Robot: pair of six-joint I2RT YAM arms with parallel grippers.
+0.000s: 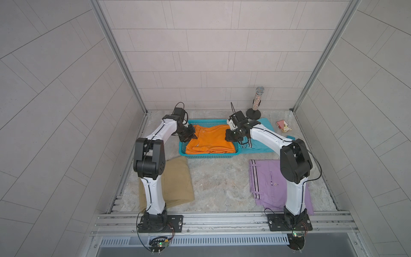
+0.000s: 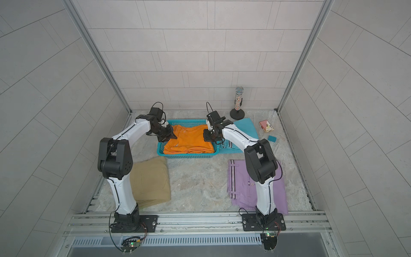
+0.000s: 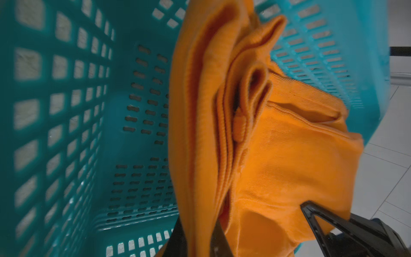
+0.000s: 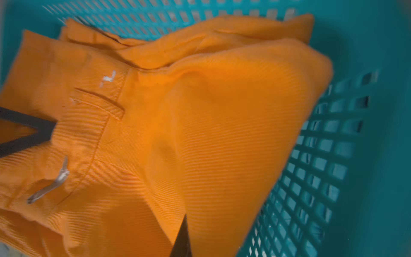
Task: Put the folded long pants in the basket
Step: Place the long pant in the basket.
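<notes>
The left gripper lowers the pinched orange end of the pants toward the basket's slotted bottom below next and releases it, as the pants are inside the basket's sides.
The orange folded long pants lie inside the turquoise basket at the back of the table, in both top views. My left gripper is shut on their left end; the left wrist view shows orange cloth pinched between black fingers. At the right end my right gripper is shut on the cloth, with one black finger showing under a fold. Khaki pants lie at the front left and lilac pants at the front right. Turquoise pants lie right of the basket, partly under my right arm.
A glittery microphone on a black round stand is at the back right. A small pink box and a small teal block lie near the right wall. Bare marbled table lies between the khaki and lilac pants.
</notes>
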